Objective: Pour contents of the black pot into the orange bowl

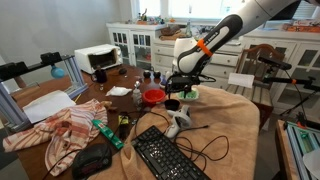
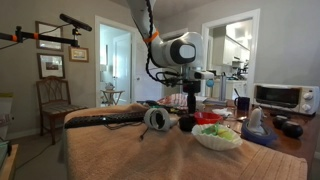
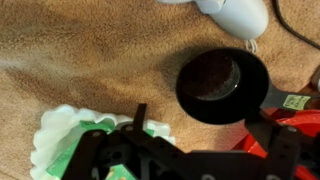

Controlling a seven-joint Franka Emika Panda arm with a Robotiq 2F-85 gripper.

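Note:
My gripper next lowers and eases toward the white VR controller until its fingers straddle the pot's rim (image 1: pixel 174 101) (image 3: pixel 181 100) beside the white dish, as they still hang above it.
The black pot (image 3: pixel 222 82) stands upright on the brown tablecloth, and its inside looks dark in the wrist view. The red bowl (image 3: pixel 252 147) is right beside it, partly hidden behind a finger. My gripper (image 3: pixel 199 116) is open and hovers just above the near rim of the pot, holding nothing. In both exterior views the gripper (image 1: pixel 181 88) (image 2: pixel 190 97) hangs a little above the pot (image 1: pixel 172 103) (image 2: pixel 187 122). The red bowl (image 1: pixel 153 96) (image 2: pixel 208 117) sits next to the pot.
A white dish (image 3: pixel 65 140) (image 1: pixel 189 94) lies close by the pot. A white VR controller and a cable lie near it. A black keyboard (image 1: pixel 165 155), crumpled cloths (image 1: pixel 60 130) and a toaster oven (image 1: pixel 98 59) crowd the table.

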